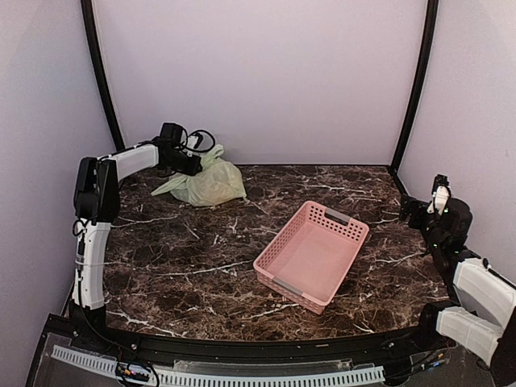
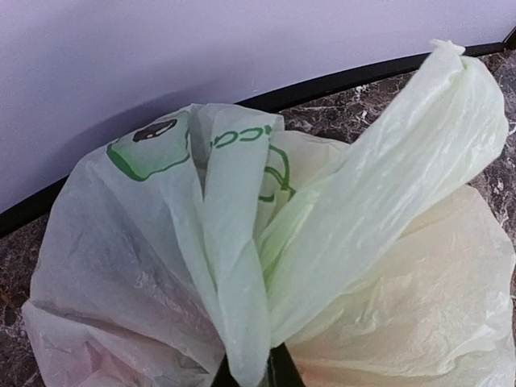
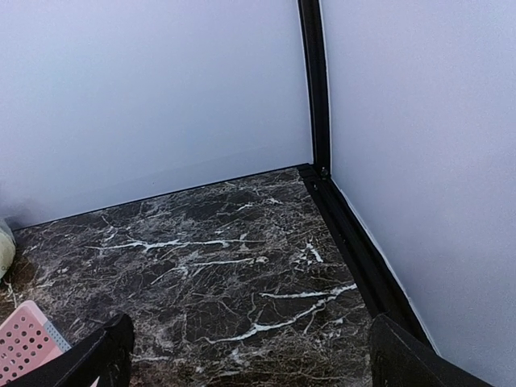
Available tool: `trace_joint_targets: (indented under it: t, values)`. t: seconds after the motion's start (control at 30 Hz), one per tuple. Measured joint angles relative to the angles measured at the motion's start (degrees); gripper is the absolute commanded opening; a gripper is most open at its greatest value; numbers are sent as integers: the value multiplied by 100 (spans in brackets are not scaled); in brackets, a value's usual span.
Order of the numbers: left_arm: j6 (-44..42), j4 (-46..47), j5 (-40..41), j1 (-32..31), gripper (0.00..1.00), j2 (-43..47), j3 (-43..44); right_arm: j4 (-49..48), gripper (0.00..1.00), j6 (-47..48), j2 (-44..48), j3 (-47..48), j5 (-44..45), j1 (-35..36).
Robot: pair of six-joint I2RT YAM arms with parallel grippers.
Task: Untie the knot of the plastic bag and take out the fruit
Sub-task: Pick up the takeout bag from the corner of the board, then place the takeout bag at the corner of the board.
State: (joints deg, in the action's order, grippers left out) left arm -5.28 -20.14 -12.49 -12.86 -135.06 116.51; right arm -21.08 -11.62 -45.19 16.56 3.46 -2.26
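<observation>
The wall crowds the bag. My left gripper will next lift it, then bring it back and down beside the pink basket and let it go on the table.
The pale yellow-green plastic bag lies at the back left of the table, next to the wall. My left gripper is at its top left. In the left wrist view the bag fills the frame, and my left gripper is shut on one pale green handle loop. The other loop stretches up to the right. Both loops meet at the jaws, and the knot cannot be made out. The fruit is hidden inside the bag. My right gripper is open and empty at the far right.
A pink slotted basket stands empty right of the middle; its corner shows in the right wrist view. Walls close the table at the back and on both sides, with black corner posts.
</observation>
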Motion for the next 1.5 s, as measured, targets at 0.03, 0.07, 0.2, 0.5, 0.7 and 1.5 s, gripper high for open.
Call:
trace_joint_targets:
  t: [0.03, 0.07, 0.2, 0.5, 0.7, 1.5]
  values:
    - [-15, 2, -13, -2, 1, 35, -7, 7, 99, 0, 22, -4, 20, 0]
    - [-7, 20, -26, -7, 1, 103, -52, 13, 99, 0, 50, -11, 39, 0]
    - [72, 125, -50, -13, 1, 745, -538, 20, 99, -2, 160, -48, 105, 0]
    - [407, 1204, -61, -20, 1, 4225, -3108, 31, 99, -2, 328, -105, 267, 0]
    - [549, 1460, -514, -22, 1, 5748, -4002, 33, 99, 0, 334, -127, 302, 0]
    - [-634, 203, -1106, -2114, 1, 7473, -6367, -170, 99, 155, 52, -208, 258, 0]
